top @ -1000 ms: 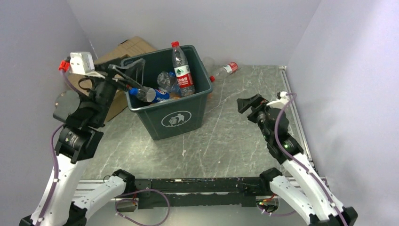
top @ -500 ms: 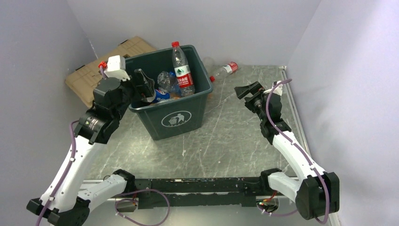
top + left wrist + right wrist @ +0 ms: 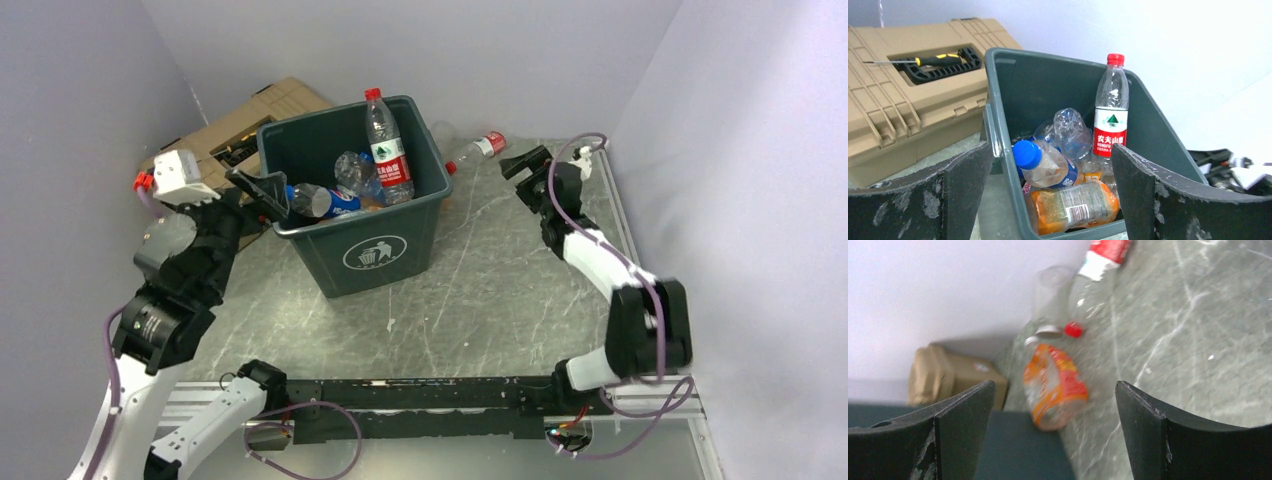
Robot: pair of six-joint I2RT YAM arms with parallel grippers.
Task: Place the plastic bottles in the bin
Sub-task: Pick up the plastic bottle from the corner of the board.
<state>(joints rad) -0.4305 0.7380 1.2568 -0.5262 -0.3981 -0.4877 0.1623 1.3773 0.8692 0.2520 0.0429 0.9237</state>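
The bottle with the red label is outside the bin (image 3: 360, 255), so next I will move my right gripper down, outward and to the left in the top view onto the red label's cap-side end (image 3: 484, 148).
The dark green bin (image 3: 360, 255) stands mid-table. It holds an upright clear bottle with a red cap (image 3: 385, 145), a blue-capped bottle (image 3: 1045, 165), an orange bottle (image 3: 1073, 205) and a crumpled clear one (image 3: 1070, 130). My left gripper (image 3: 262, 190) is open and empty at the bin's left rim (image 3: 994, 130). My right gripper (image 3: 525, 165) is open and empty behind the bin's right side. In front of it on the table lie an orange-labelled bottle (image 3: 1053, 385) by the bin's corner (image 3: 1018, 450) and a clear bottle with a red label (image 3: 475, 150).
A tan ribbed hard case (image 3: 215, 130) sits at the back left with a screwdriver (image 3: 928, 61) in its lid. White walls close in the back and both sides. A clear uncapped bottle (image 3: 1050, 295) lies by the back wall.
My left gripper has drawn back to the left from over the bin. My right arm has reached farther back, toward the bottles behind the bin.
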